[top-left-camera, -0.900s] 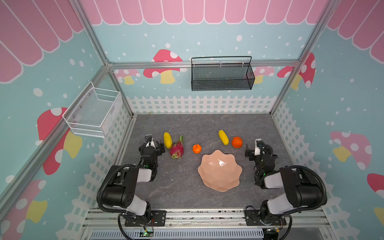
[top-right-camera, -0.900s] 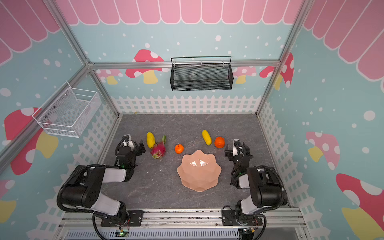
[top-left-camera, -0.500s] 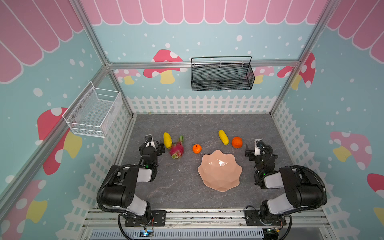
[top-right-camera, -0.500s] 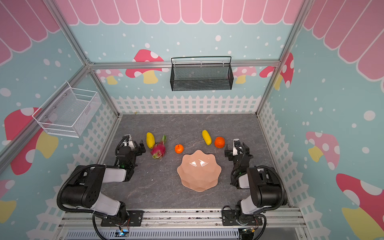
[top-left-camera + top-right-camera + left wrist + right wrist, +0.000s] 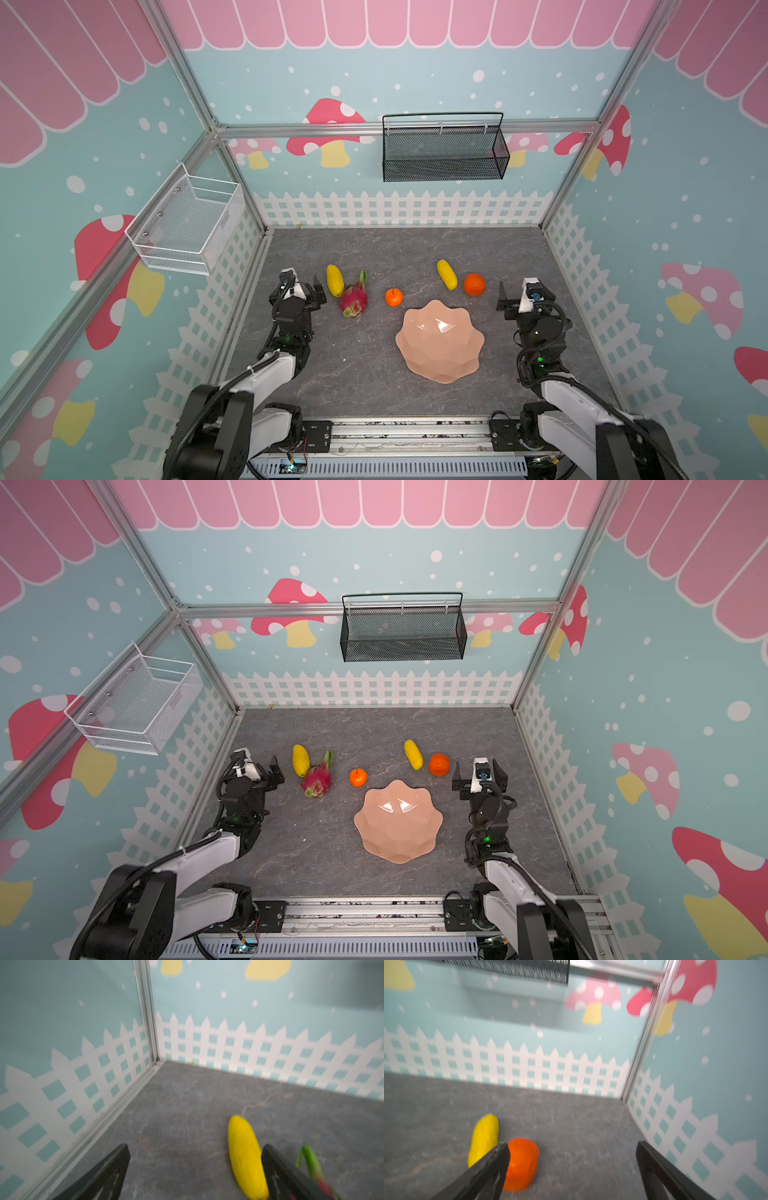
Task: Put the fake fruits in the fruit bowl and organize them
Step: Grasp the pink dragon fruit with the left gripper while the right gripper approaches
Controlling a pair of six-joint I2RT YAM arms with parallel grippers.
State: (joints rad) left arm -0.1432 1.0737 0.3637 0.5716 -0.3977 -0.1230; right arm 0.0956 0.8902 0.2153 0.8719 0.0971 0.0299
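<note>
Next, my left gripper tilts downward past the first mango's near end and lowers around the dragon fruit's magenta body point(image 5: 353, 302), as its open fingers still face the back wall.
The peach-pink fruit bowl point(image 5: 440, 353) point(image 5: 398, 833) sits empty on the grey floor, seen in both top views. Behind it lie the fake fruits in a row: a yellow mango point(image 5: 334, 280) point(image 5: 246, 1159), a magenta dragon fruit point(image 5: 354, 298) point(image 5: 309, 1157), a small orange point(image 5: 393, 297), a second mango point(image 5: 447, 274) point(image 5: 484, 1138) and a bigger orange point(image 5: 474, 284) point(image 5: 522, 1163). My left gripper point(image 5: 303, 286) point(image 5: 195, 1151) stands open just left of the first mango, holding nothing. Open and empty too, my right gripper point(image 5: 521, 293) point(image 5: 572, 1147) is just right of the bigger orange.
A black wire basket point(image 5: 444, 151) hangs on the back wall and a white one point(image 5: 187, 228) on the left wall. Picket-fence walls stand close beside both grippers. The arms' metal rail point(image 5: 395, 436) runs along the front edge.
</note>
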